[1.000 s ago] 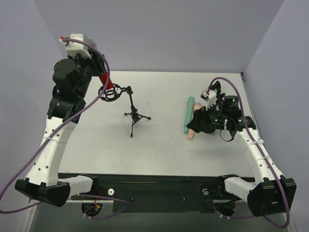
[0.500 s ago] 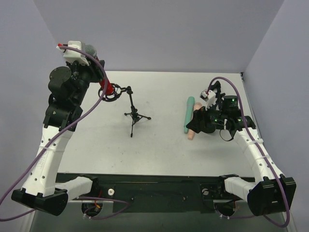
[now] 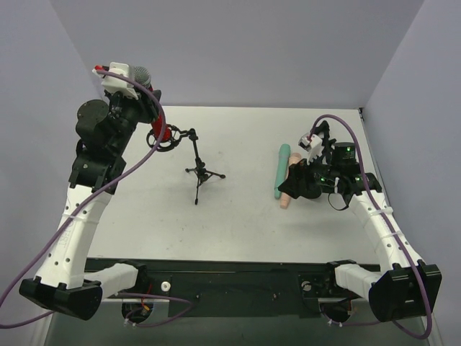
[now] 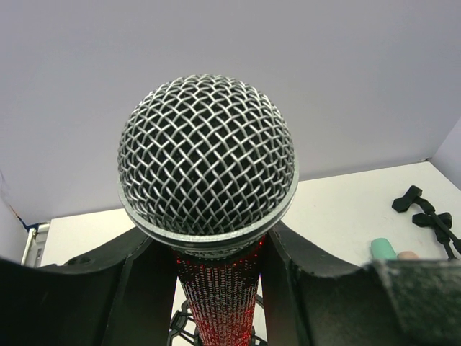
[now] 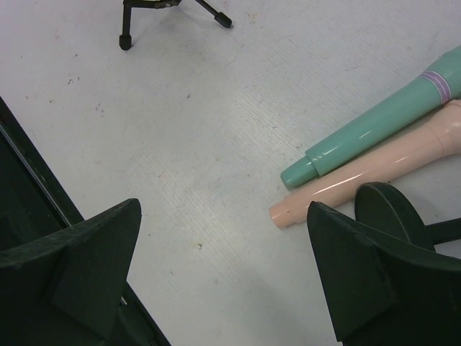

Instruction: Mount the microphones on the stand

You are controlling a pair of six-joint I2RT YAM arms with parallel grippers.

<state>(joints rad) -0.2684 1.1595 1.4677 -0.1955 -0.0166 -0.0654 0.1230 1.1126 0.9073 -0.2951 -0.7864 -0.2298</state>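
My left gripper has the red microphone's lower end at the clip ring, so it will lower the microphone's body through the black clip ring (image 3: pixel 167 139) (image 4: pixel 181 324) below and release it.
The red microphone (image 4: pixel 220 292) with its grey mesh head (image 3: pixel 140 74) stands nearly upright, and my left gripper (image 3: pixel 149 114) is shut on its body. Its lower end sits at the black clip ring (image 3: pixel 167 139) of the small tripod stand (image 3: pixel 199 171). In the left wrist view both fingers (image 4: pixel 140 288) press the red body just below the head. The mint-green microphone (image 3: pixel 281 169) and the peach-pink microphone (image 3: pixel 287 200) lie side by side on the table. My right gripper (image 3: pixel 302 180) hovers open over the peach-pink one (image 5: pixel 360 184), beside the mint-green one (image 5: pixel 374 130).
The white table (image 3: pixel 245 216) is enclosed by grey walls behind and at both sides. The stand's tripod feet (image 5: pixel 126 40) show at the top of the right wrist view. A black rail (image 3: pixel 230 277) runs along the near edge between the arm bases.
My left arm has moved the red microphone only slightly, its lower end staying at the stand's clip ring. The right arm has not moved.
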